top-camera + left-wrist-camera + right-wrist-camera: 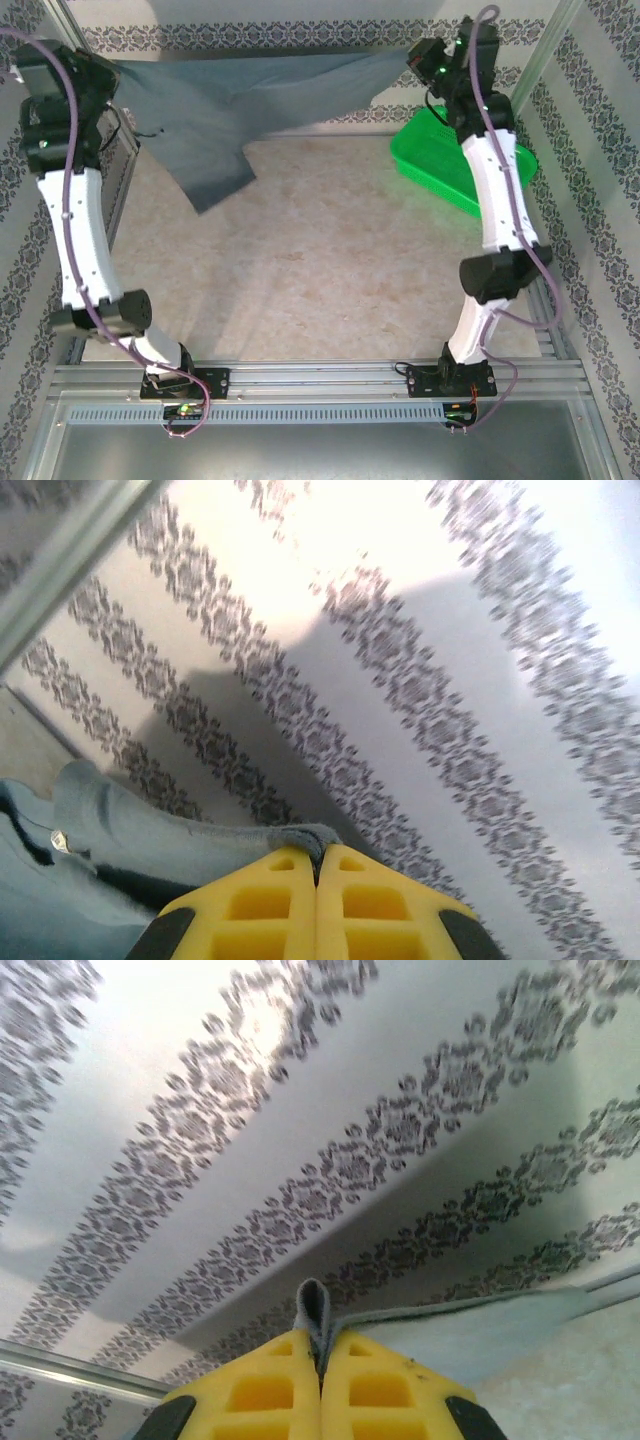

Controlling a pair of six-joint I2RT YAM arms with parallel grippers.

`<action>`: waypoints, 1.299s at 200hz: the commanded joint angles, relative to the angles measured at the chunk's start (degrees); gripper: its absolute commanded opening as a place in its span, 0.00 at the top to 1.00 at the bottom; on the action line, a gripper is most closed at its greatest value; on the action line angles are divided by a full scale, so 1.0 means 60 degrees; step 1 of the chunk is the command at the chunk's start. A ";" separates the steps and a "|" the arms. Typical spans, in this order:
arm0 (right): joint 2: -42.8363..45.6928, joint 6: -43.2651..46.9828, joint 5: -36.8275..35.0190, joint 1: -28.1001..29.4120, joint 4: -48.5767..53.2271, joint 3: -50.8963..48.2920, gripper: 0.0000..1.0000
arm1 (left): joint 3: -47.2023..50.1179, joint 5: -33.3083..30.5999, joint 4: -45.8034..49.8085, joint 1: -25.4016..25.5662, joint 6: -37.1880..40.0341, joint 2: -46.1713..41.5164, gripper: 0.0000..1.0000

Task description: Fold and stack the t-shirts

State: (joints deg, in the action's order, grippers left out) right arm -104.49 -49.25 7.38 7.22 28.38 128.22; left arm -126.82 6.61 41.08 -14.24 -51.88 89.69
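Note:
I will next move my left gripper down and back and release the end of the shirt on the left side of the tabletop, because that bare part of the tabletop is below the gripper, toward my base.
A slate-grey shirt hangs stretched in the air across the back of the table, one part drooping down toward the table at the left. My left gripper is raised at the far left and shut on the shirt's left end; its yellow fingers pinch a fold of the shirt. High at the back right, my right gripper is shut on the other end, where a small loop of the shirt sticks up between the yellow fingers.
A green plastic basket lies tilted at the back right, just behind the right arm. Patterned walls close in the back and both sides. The beige tabletop stretches below the hanging cloth.

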 commanded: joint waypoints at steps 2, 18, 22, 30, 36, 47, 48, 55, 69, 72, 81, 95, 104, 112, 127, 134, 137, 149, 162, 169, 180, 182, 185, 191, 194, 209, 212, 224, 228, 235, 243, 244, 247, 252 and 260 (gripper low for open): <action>0.1950 0.0182 -0.1267 -0.0036 -0.0485 -0.2381 1.00 | 0.1480 -0.1201 0.0744 0.0058 -0.0078 -0.1426 1.00; 0.3094 0.0115 -0.1737 0.0020 -0.0760 -0.4592 1.00 | 0.3504 -0.1551 0.1076 0.0103 -0.0284 -0.2473 1.00; 0.3292 0.0079 -0.1776 0.0051 -0.0728 -0.5132 1.00 | 0.4015 -0.1618 0.1206 0.0103 -0.0367 -0.2706 1.00; 0.3575 -0.0008 -0.1701 0.0077 -0.0631 -0.6037 1.00 | 0.5004 -0.1626 0.1332 0.0103 -0.0500 -0.3132 1.00; 0.3744 0.0011 -0.1656 0.0133 -0.0586 -0.6686 1.00 | 0.5981 -0.1483 0.1238 0.0130 -0.0536 -0.3405 1.00; 0.3945 0.0008 -0.1667 0.0330 -0.0617 -0.7882 1.00 | 0.7611 -0.1116 0.1041 0.0180 -0.0676 -0.3769 1.00; 0.3949 0.0007 -0.1653 0.0339 -0.0608 -0.8027 1.00 | 0.7753 -0.1087 0.1030 0.0178 -0.0695 -0.3792 1.00; 0.3962 -0.0090 -0.1591 0.0409 -0.0615 -0.8688 1.00 | 0.8695 -0.0893 0.0848 0.0203 -0.0721 -0.3927 0.95; 0.3632 -0.0338 -0.1107 0.0459 -0.0638 -0.9815 1.00 | 1.0300 -0.0736 0.0563 0.0234 -0.0695 -0.4019 0.83; 0.3491 -0.0357 -0.0969 0.0465 -0.0615 -0.9958 0.98 | 1.0618 -0.0716 0.0479 0.0235 -0.0642 -0.4033 0.80; 0.2991 -0.0309 -0.0641 0.0462 -0.0470 -1.0221 0.89 | 1.1444 -0.0640 0.0125 0.0234 -0.0530 -0.4001 0.70; 0.1998 -0.0118 -0.0197 0.0366 0.0287 -1.0079 0.69 | 1.2214 -0.0448 -0.0152 0.0256 -0.0381 -0.3795 0.57; 0.1415 0.0123 -0.0081 0.0318 0.0787 -0.9813 0.62 | 1.2475 -0.0233 -0.0255 0.0326 -0.0333 -0.3634 0.52; 0.1082 0.0351 -0.0188 0.0319 0.1153 -0.9599 0.59 | 1.2610 -0.0021 -0.0224 0.0425 -0.0355 -0.3540 0.52; 0.0913 0.0575 -0.0482 0.0319 0.1381 -0.9502 0.58 | 1.2727 -0.0107 0.0095 0.0829 -0.0375 -0.3562 0.51; 0.0955 0.0620 -0.0583 0.0319 0.1343 -0.9547 0.58 | 1.2791 -0.0181 0.0329 0.0955 -0.0425 -0.3624 0.51; 0.0991 0.0632 -0.0634 0.0319 0.1328 -0.9569 0.58 | 1.2834 -0.0192 0.0441 0.0989 -0.0477 -0.3669 0.51; 0.1075 0.0683 -0.0700 0.0319 0.1254 -0.9637 0.58 | 1.3099 -0.0043 0.0855 0.1039 -0.0713 -0.3780 0.51; 0.1138 0.0759 -0.0759 0.0329 0.1274 -0.9652 0.58 | 1.3407 0.0231 0.1236 0.1101 -0.0968 -0.3942 0.52; 0.1154 0.0810 -0.0799 0.0341 0.1303 -0.9665 0.59 | 1.3615 0.0402 0.1366 0.1202 -0.1169 -0.4047 0.52; 0.1155 0.0877 -0.0823 0.0316 0.1334 -0.9708 0.58 | 1.3863 0.0609 0.1568 0.1543 -0.1584 -0.4179 0.53; 0.1155 0.0890 -0.0820 0.0319 0.1334 -0.9714 0.59 | 1.3924 0.0637 0.1585 0.1638 -0.1668 -0.4185 0.53; 0.1155 0.0909 -0.0840 0.0312 0.1334 -0.9724 0.59 | 1.3999 0.0683 0.1632 0.1780 -0.1798 -0.4188 0.53; 0.1128 0.0955 -0.0820 0.0298 0.1338 -0.9747 0.59 | 1.4106 0.0732 0.1719 0.2110 -0.2010 -0.4148 0.53; 0.1111 0.0971 -0.0823 0.0291 0.1344 -0.9753 0.59 | 1.4143 0.0718 0.1768 0.2265 -0.2112 -0.4110 0.53; 0.0961 0.1082 -0.0754 0.0222 0.1306 -0.9770 0.58 | 1.4319 0.0633 0.1981 0.2934 -0.2504 -0.3765 0.52; 0.0929 0.1100 -0.0740 0.0207 0.1305 -0.9769 0.58 | 1.4380 0.0627 0.1966 0.3051 -0.2569 -0.3708 0.51; 0.0749 0.1174 -0.0649 0.0134 0.1305 -0.9719 0.56 | 1.4678 0.0811 0.1719 0.3403 -0.2882 -0.3378 0.50; 0.0686 0.1202 -0.0619 0.0111 0.1305 -0.9700 0.56 | 1.4765 0.0865 0.1634 0.3532 -0.3003 -0.3294 0.51; 0.0595 0.1245 -0.0579 0.0064 0.1291 -0.9670 0.56 | 1.4921 0.0957 0.1467 0.3701 -0.3194 -0.3130 0.50; 0.0509 0.1300 -0.0522 0.0000 0.1223 -0.9653 0.56 | 1.5056 0.1043 0.1282 0.3877 -0.3390 -0.2953 0.50; 0.0495 0.1298 -0.0517 -0.0002 0.1213 -0.9652 0.56 | 1.5072 0.1040 0.1261 0.3887 -0.3400 -0.2930 0.50; 0.0452 0.1321 -0.0505 -0.0030 0.1195 -0.9652 0.56 | 1.5099 0.1074 0.1172 0.3947 -0.3458 -0.2859 0.50; 0.0390 0.1342 -0.0473 -0.0057 0.1179 -0.9627 0.55 | 1.5179 0.1099 0.1041 0.4018 -0.3517 -0.2737 0.50; 0.0261 0.1394 -0.0471 -0.0133 0.1175 -0.9583 0.55 | 1.5268 0.1095 0.0807 0.4132 -0.3577 -0.2478 0.50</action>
State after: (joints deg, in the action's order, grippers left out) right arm -100.38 -42.96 4.03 7.57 34.52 69.08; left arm -36.99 11.86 48.25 8.49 -68.31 71.94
